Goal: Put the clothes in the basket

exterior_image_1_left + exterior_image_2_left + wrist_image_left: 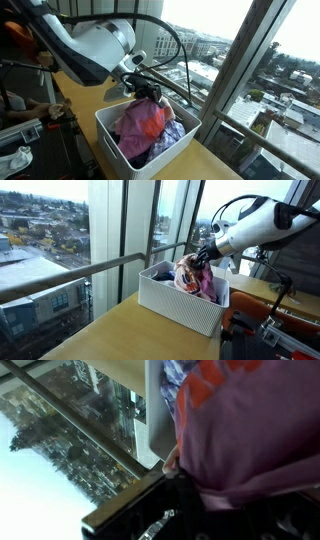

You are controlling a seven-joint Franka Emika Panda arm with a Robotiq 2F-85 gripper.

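The robot will next lower its gripper and release the purple cloth (240,430), since the inside of the white basket is below the gripper and the cloth hangs into it.
A white basket (113,148) stands on a wooden table by the window; it shows in both exterior views (172,304). A bundle of clothes (145,122), purple-pink with orange and blue patterned cloth, sits in the basket and rises up to my gripper (150,93). In an exterior view the clothes (192,278) hang from the gripper (201,258) just over the basket's far side. In the wrist view the purple cloth (240,430) fills the right half, pressed against the dark gripper (185,485), beside the basket wall (155,410). The fingertips are hidden by cloth.
The table (105,332) runs along tall windows with a metal railing (70,272). An orange (15,35) chair and small white items (15,160) are on one side. Black and red equipment (270,330) stands beside the basket.
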